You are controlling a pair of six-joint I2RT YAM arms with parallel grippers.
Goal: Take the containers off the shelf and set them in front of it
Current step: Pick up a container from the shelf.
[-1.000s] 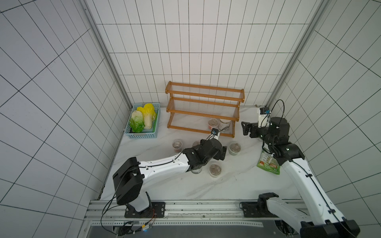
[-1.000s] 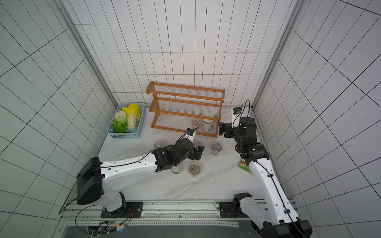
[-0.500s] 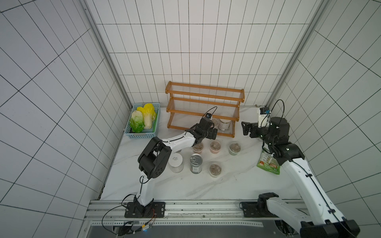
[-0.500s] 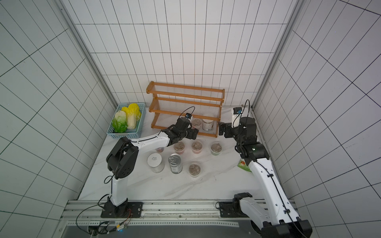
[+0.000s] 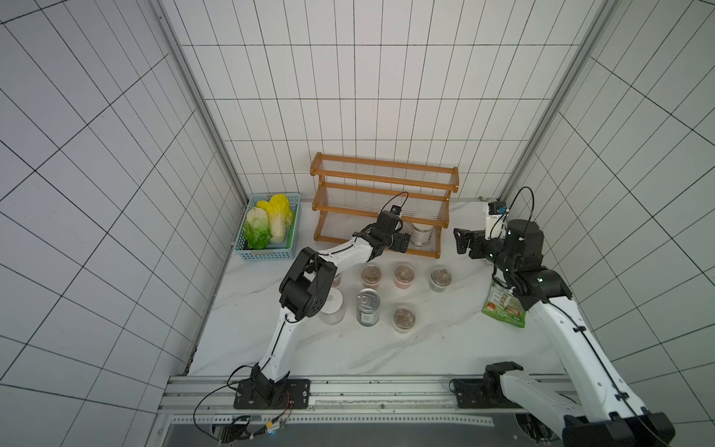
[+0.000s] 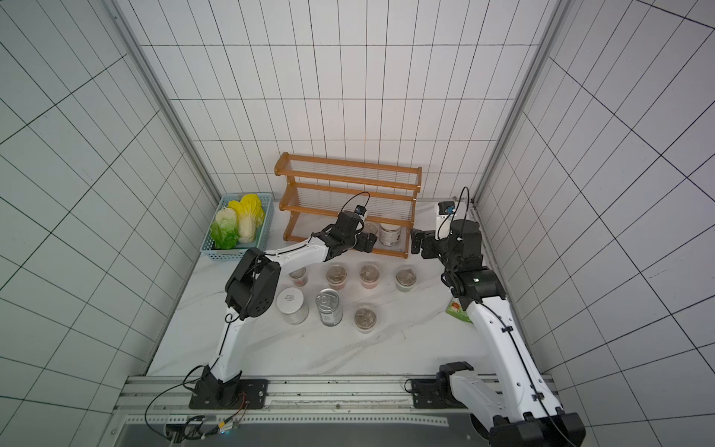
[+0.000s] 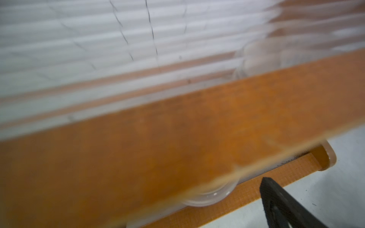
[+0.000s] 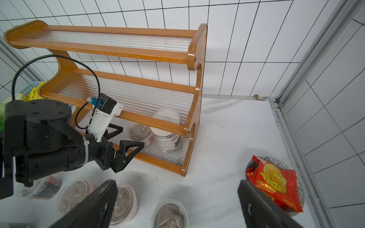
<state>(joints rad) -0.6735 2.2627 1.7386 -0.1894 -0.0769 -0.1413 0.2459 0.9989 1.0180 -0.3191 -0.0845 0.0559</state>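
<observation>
The clear cup [image 6: 370, 227] [image 7: 213, 193] is still beyond the fingers of my left gripper, so I will move that gripper outward under the shelf's bar until its fingers are on both sides of the cup, and then close it.
The shelf [image 5: 383, 205] stands at the back wall. Its bottom tier holds a white-lidded jar [image 5: 421, 232] and a clear cup [image 8: 139, 132] beside it. My left gripper [image 5: 402, 243] is open at the front of that tier, its jaws just short of the cup, holding nothing. In the blurred left wrist view, one finger [image 7: 280, 205] and the cup's lid [image 7: 209, 195] show under the shelf rail. Several containers stand in front of the shelf: cups [image 5: 404, 273], a silver tin [image 5: 367, 305] and a white-lidded jar [image 5: 332, 307]. My right gripper [image 5: 462, 240] hangs open and empty to the right of the shelf.
A light-blue basket [image 5: 271, 251] of cabbages sits left of the shelf. A green snack bag [image 5: 503, 305] lies under the right arm. A red snack bag [image 8: 274, 181] rests in a bowl near the right wall. Tiled walls close in on three sides.
The left arm swung from above the containers on the table back to the shelf's bottom tier and came down. The right arm has not moved.
</observation>
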